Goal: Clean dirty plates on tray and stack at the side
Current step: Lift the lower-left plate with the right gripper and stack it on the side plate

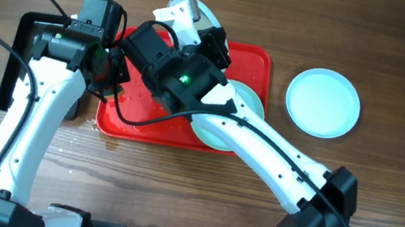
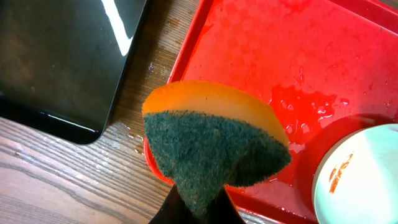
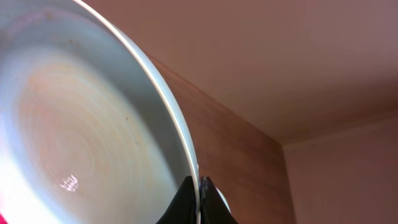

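The third plate [image 1: 323, 103] lies below my right gripper and to its right in the overhead view, so my right gripper should next swing across and down and let go of its plate on top of it.
My right gripper [image 3: 200, 200] is shut on the rim of a pale plate [image 3: 81, 124], which it holds lifted and tilted on edge. From overhead, that plate [image 1: 188, 12] hangs over the far edge of the red tray [image 1: 249, 63], with the right gripper [image 1: 203, 37] hiding much of it. My left gripper [image 2: 200, 211] is shut on a sponge [image 2: 214, 143], green scouring side up with an orange layer, over the tray's left rim [image 2: 186, 43]. A second plate [image 2: 364, 174] with orange smears lies on the tray. A third plate [image 1: 323, 103] rests on the table to the right.
A glossy black tray [image 1: 27, 41] sits left of the red tray, close to the left arm. Water beads on the red tray's floor [image 2: 298, 106]. The right arm crosses over the tray and hides much of the plate lying on it.
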`<state>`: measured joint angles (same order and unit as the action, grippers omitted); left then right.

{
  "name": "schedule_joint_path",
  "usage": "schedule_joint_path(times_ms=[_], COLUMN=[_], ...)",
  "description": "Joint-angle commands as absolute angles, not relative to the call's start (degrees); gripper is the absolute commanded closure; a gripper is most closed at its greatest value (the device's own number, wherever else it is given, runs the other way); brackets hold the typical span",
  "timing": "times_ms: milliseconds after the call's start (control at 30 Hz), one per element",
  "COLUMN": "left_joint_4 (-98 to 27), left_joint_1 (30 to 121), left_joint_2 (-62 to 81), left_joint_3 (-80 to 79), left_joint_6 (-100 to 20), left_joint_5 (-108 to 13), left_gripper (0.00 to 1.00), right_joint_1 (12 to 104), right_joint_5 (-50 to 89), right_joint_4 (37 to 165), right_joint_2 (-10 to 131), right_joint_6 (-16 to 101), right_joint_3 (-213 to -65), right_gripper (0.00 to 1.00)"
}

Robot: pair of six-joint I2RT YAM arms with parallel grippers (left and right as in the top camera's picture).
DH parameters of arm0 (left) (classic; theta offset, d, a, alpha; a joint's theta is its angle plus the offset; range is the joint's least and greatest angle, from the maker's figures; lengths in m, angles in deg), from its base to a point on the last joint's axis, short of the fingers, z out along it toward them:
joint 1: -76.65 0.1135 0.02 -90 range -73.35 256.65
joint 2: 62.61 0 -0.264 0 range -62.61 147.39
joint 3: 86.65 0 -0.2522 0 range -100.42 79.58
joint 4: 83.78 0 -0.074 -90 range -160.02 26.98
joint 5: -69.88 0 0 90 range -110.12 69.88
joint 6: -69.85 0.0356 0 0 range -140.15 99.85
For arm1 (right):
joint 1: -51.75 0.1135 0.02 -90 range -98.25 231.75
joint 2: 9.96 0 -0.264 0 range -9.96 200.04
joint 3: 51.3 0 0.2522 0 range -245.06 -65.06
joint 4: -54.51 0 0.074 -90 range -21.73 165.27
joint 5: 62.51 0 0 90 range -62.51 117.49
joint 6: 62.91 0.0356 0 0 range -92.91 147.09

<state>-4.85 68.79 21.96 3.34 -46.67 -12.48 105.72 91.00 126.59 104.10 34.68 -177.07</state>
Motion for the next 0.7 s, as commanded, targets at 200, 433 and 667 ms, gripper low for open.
schedule_joint_path(times_ms=[200,433,667], left_joint_4=[-5.0,-5.3,-5.2], left_joint_1=[68.9,68.9,68.9], left_joint_2=[22.0,22.0,22.0], left_joint_3=[2.9,2.9,2.9], left_joint_6=[-47.4,-47.5,-47.4], left_joint_5=[-11.3,-11.3,-11.4], left_gripper=[0.96,0.96,0.96], right_joint_1=[105.4,94.9,65.6], right_joint_5=[72.5,51.8,24.3], right_joint_4=[126.9,131.4,138.8], right_joint_2=[103.8,98.2,95.7], right_joint_6=[36.6,42.7,38.3], right_joint_3=[-177.9,-177.9,-176.2], right_gripper=[0.96,0.96,0.96])
